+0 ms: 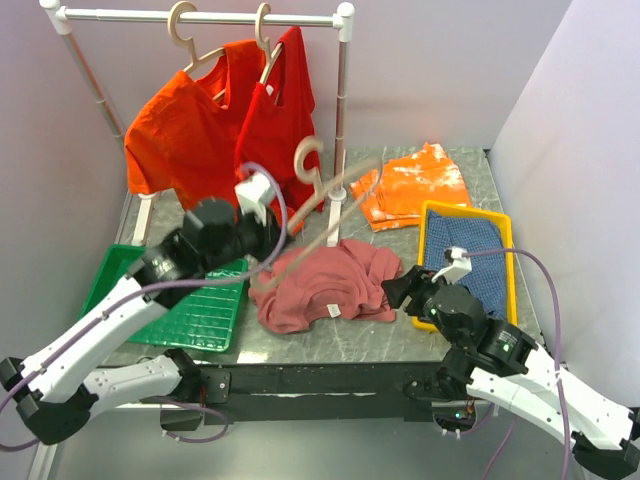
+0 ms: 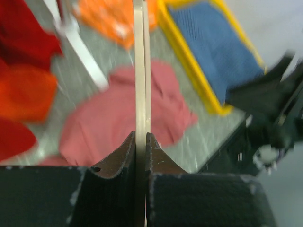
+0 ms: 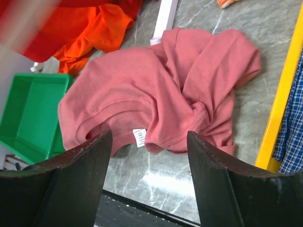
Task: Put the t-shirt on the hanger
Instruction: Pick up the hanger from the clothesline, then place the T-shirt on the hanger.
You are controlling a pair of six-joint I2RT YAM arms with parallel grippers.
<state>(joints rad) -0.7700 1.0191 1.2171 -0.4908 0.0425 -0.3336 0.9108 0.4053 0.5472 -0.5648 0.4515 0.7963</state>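
Observation:
The robot should lower its right gripper's open fingers to the left in the top view around the t-shirt's collar fold by the label [image 1: 344,311] [image 3: 139,137], because the collar fold sticks out below the gripper there.
The dusty rose t-shirt [image 1: 325,285] lies crumpled on the table near the front edge, its white neck label [image 3: 139,137] facing the front. My left gripper [image 1: 270,238] is shut on the pale wooden hanger [image 1: 340,200] and holds it in the air, tilted, above the shirt's back left; the hanger is motion-blurred. In the left wrist view the hanger [image 2: 140,71] runs edge-on out of the gripper [image 2: 140,142], with the shirt [image 2: 118,118] below. My right gripper [image 1: 400,290] is open and empty beside the shirt's right edge. In the right wrist view its fingers [image 3: 149,137] frame the collar of the shirt [image 3: 161,85].
A white clothes rail [image 1: 200,16] at the back carries an orange t-shirt [image 1: 180,135] and a red t-shirt [image 1: 285,110] on hangers. A green tray [image 1: 190,310] sits at the left. A yellow tray [image 1: 505,230] with blue cloth is at the right, an orange garment [image 1: 415,185] behind it.

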